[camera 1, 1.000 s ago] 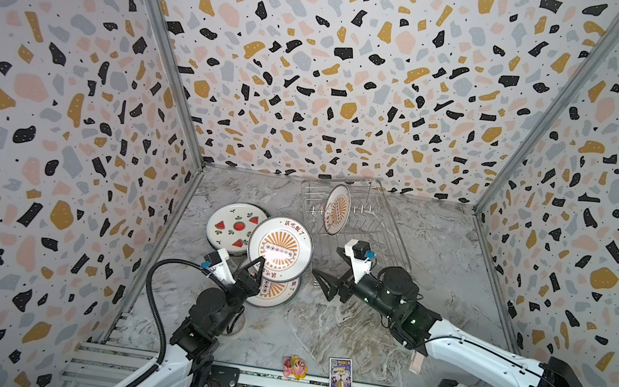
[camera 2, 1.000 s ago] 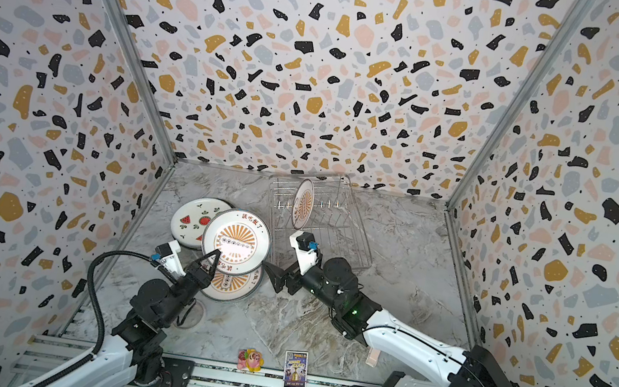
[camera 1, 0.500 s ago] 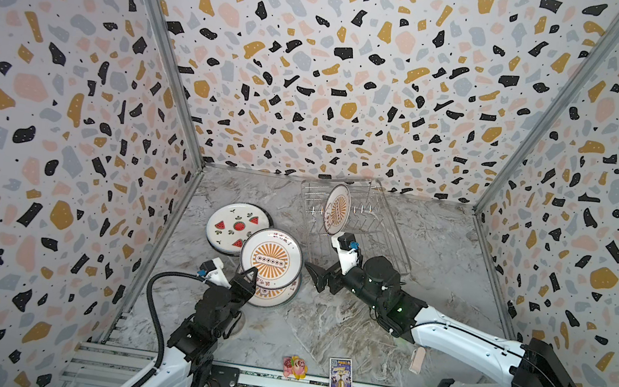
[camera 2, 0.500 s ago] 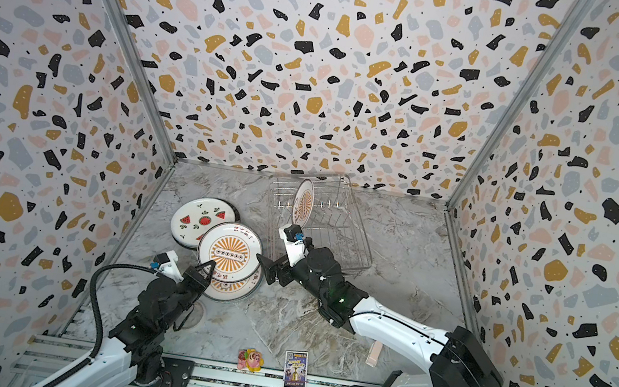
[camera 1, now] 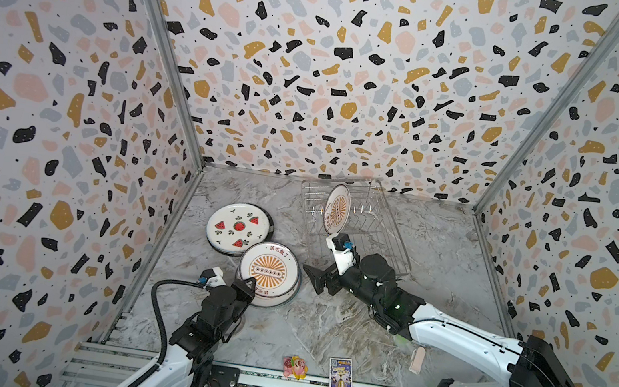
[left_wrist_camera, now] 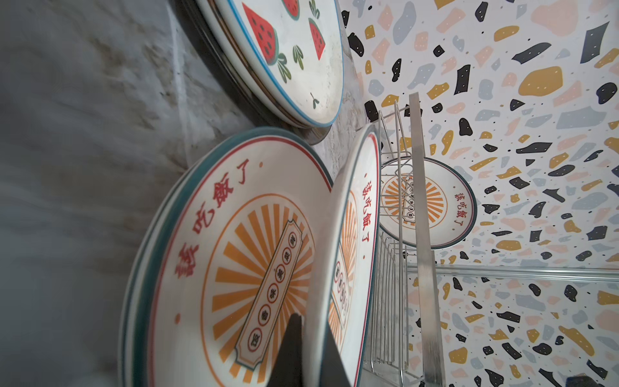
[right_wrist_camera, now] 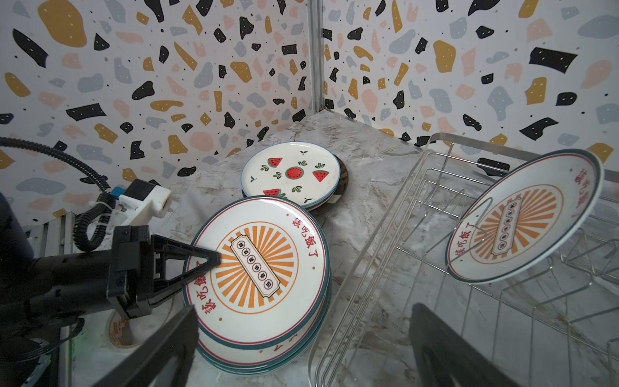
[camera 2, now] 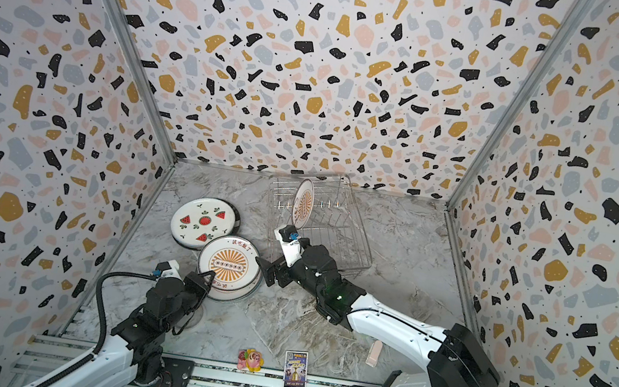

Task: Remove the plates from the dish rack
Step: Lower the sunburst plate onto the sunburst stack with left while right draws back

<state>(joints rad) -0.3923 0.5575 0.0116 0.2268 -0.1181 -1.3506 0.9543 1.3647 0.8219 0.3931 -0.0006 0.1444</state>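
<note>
My left gripper lowers the tilted plate next until it rests on the stack of like plates below the gripper, then releases the plate's near rim.
My left gripper (camera 1: 247, 290) (left_wrist_camera: 313, 338) is shut on the near rim of an orange sunburst plate (camera 1: 272, 271) (camera 2: 229, 267) (right_wrist_camera: 261, 268). The plate is tilted over a stack of like plates (left_wrist_camera: 234, 251). Beside it lies a second stack topped by a watermelon plate (camera 1: 238, 227) (right_wrist_camera: 291, 172). The wire dish rack (camera 1: 381, 235) (camera 2: 339, 233) (right_wrist_camera: 385, 234) holds one upright sunburst plate (camera 1: 337, 209) (right_wrist_camera: 522, 221). My right gripper (camera 1: 321, 281) (right_wrist_camera: 304, 335) is open and empty, raised between the sunburst stack and the rack's near corner.
Terrazzo walls close in three sides. A small toy (camera 1: 295, 367), a card (camera 1: 341, 376) and a pink strip (camera 1: 417, 359) lie near the front rail. A clear ring (right_wrist_camera: 120, 330) sits on the floor under my left arm.
My left gripper has drawn the sunburst plate toward the front and lowered it over the stack. My right arm has reached a little farther left toward the rack's corner, still open.
</note>
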